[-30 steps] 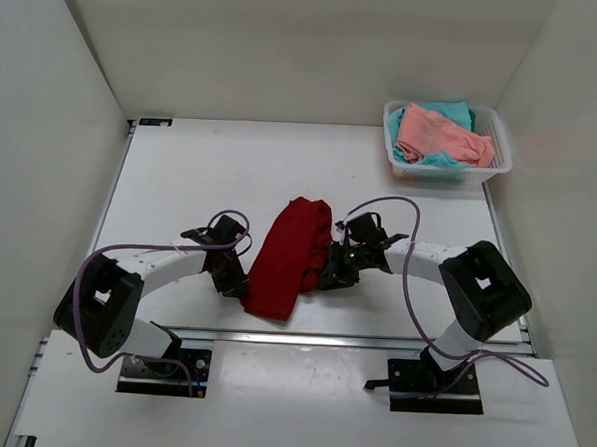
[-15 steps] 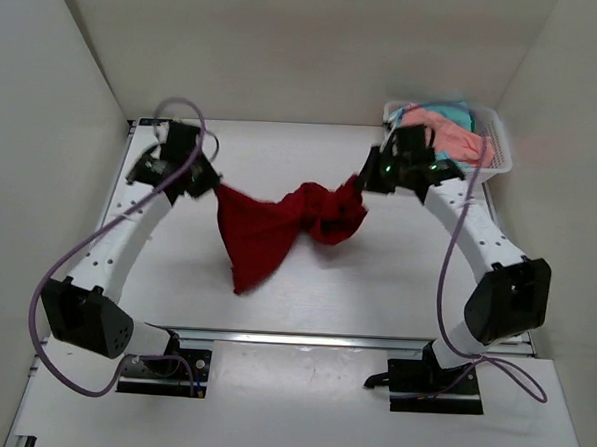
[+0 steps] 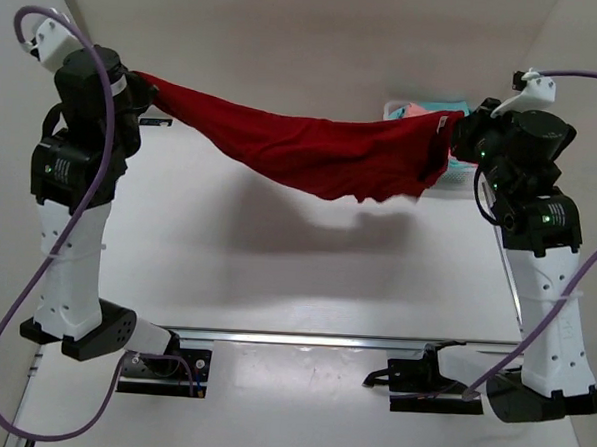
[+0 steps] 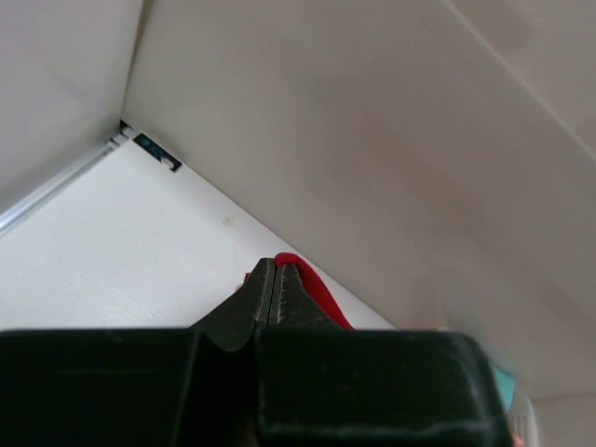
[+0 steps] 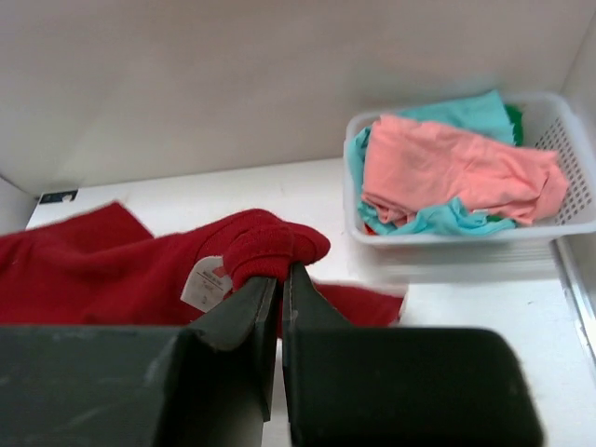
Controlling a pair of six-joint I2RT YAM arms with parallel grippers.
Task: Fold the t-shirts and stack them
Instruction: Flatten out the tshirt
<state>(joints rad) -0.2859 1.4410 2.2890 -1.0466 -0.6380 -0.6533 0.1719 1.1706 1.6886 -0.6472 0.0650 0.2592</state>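
My left gripper moves outward and partway down next and releases while still well above the table, since the dark red t-shirt (image 3: 312, 149) hangs stretched above bare table.
The dark red t-shirt (image 3: 312, 149) hangs stretched in the air between both raised arms, sagging in the middle above the table. My left gripper (image 3: 146, 83) is shut on its left end; the left wrist view shows a red edge (image 4: 312, 284) at the closed fingertips. My right gripper (image 3: 454, 132) is shut on its right end, with bunched red cloth (image 5: 270, 247) and a white label (image 5: 205, 284) at the fingertips. The salmon pink t-shirt (image 5: 447, 168) and the teal t-shirt (image 5: 438, 219) lie crumpled in the basket.
The white mesh basket (image 5: 466, 242) stands at the table's back right corner, mostly hidden behind the right arm in the top view. White walls enclose the table (image 3: 306, 274) on the left, back and right.
Both arms rose from low on the table and swung apart, lifting the red t-shirt off the surface and pulling it out from a bunched heap into a wide hanging span.
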